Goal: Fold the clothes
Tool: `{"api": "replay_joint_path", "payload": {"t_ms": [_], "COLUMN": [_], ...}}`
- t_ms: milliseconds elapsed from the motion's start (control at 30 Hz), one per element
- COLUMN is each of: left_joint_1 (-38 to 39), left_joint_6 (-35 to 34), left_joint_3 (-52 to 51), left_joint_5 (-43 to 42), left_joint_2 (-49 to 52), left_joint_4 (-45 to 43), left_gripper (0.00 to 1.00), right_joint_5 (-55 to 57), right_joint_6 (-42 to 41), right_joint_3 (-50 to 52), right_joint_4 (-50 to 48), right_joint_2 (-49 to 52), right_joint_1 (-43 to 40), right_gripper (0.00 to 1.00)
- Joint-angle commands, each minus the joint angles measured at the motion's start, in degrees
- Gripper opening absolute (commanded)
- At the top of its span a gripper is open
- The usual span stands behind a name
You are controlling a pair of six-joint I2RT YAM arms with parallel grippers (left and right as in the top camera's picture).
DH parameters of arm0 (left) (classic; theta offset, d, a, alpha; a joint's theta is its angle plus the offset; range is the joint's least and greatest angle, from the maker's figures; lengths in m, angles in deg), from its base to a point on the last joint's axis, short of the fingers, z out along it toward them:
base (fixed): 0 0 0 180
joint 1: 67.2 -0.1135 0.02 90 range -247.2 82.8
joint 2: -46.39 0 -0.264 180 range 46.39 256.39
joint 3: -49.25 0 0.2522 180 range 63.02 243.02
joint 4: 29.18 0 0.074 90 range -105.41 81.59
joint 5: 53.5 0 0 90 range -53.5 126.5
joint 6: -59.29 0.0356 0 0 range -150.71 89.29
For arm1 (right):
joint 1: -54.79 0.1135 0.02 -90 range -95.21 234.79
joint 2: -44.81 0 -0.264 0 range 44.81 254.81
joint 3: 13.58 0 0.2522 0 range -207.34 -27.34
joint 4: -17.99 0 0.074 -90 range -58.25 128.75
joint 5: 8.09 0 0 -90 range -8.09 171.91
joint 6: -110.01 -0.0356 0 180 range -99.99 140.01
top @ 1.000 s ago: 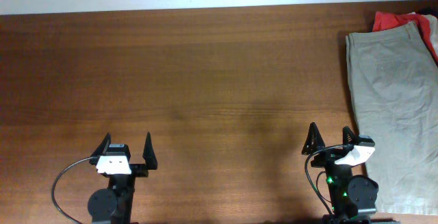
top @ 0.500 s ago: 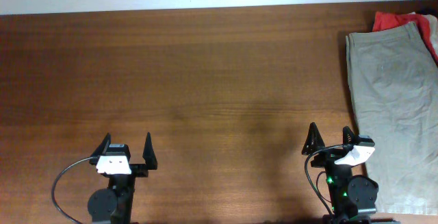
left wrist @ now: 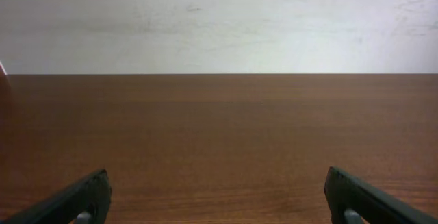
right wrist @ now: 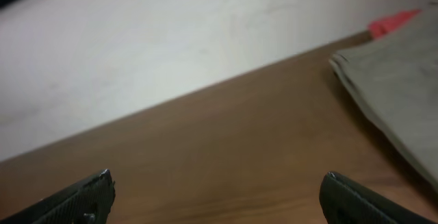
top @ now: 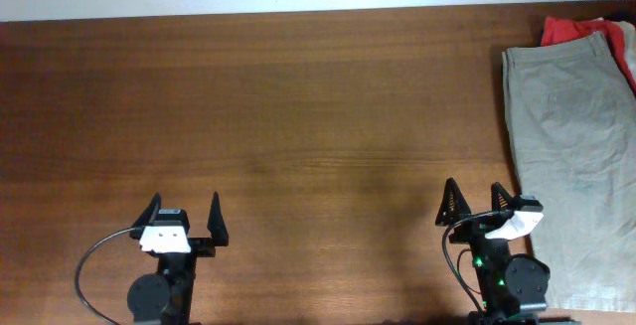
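Observation:
Next, the right gripper reaches outward and tilts down onto the khaki shorts' far corner [top: 513, 71] [right wrist: 350, 66], which lies outward of it, where bare wood leaves a finger room.
The pale khaki shorts [top: 576, 136] lie flat along the table's right edge, and show in the right wrist view [right wrist: 400, 90] at the far right. A red-orange garment [top: 566, 29] pokes out from under them at the back right and shows in the right wrist view [right wrist: 393, 22]. No black shorts are in view. My left gripper [top: 185, 214] is open and empty near the front edge at the left [left wrist: 215, 190]. My right gripper [top: 479, 202] is open and empty near the front edge, just left of the khaki shorts [right wrist: 215, 186].
The brown wooden table [top: 298, 116] spans the view, with a white wall [left wrist: 219, 18] beyond its far edge. A thin strip of pink cloth [top: 630, 52] lies at the far right edge.
The right gripper has shifted slightly to the left. The clothes and the left arm have not moved.

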Motion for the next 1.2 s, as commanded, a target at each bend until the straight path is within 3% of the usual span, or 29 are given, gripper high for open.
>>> {"api": "replay_joint_path", "payload": {"t_ms": [0,100,400,600,800,900,1033,1167], "left_joint_1": [-0.3,-0.3,-0.3,-0.3,-0.3,-0.3,-0.3,-0.3], "left_joint_6": [0.7,0.7,0.7,0.7,0.7,0.7,0.7,0.7], "left_joint_3": [-0.3,-0.3,-0.3,-0.3,-0.3,-0.3,-0.3,-0.3], "left_joint_5": [0.4,0.5,0.4,0.5,0.4,0.5,0.5,0.5], "left_joint_2": [-0.4,-0.4,-0.4,-0.4,-0.4,-0.4,-0.4,-0.4], "left_joint_4": [0.1,0.1,0.1,0.1,0.1,0.1,0.1,0.1], "left_gripper": [0.99,0.99,0.99,0.99,0.99,0.99,0.99,0.99], "right_joint_5": [-7.7,-15.4,-15.4,-8.1,-4.5,-4.2,-1.6,2.3], "right_joint_6": [-2.0,-2.0,-3.3,2.9,8.9,15.5,19.3,21.1], "right_joint_3": [0.3,0.3,-0.2,-12.1,-27.7,-40.5,-61.6,-71.9], "right_joint_4": [1.0,-1.4,-12.2,-13.6,-12.7,-5.7,12.3,12.7], "right_joint_2": [-0.3,-0.3,-0.3,4.7,35.1,53.7,73.0,85.1], "right_joint_1": [-0.1,-0.1,-0.2,-0.2,-0.3,-1.5,-5.3,-9.9], "right_gripper": [0.99,0.99,0.99,0.99,0.99,0.99,0.99,0.99]}}
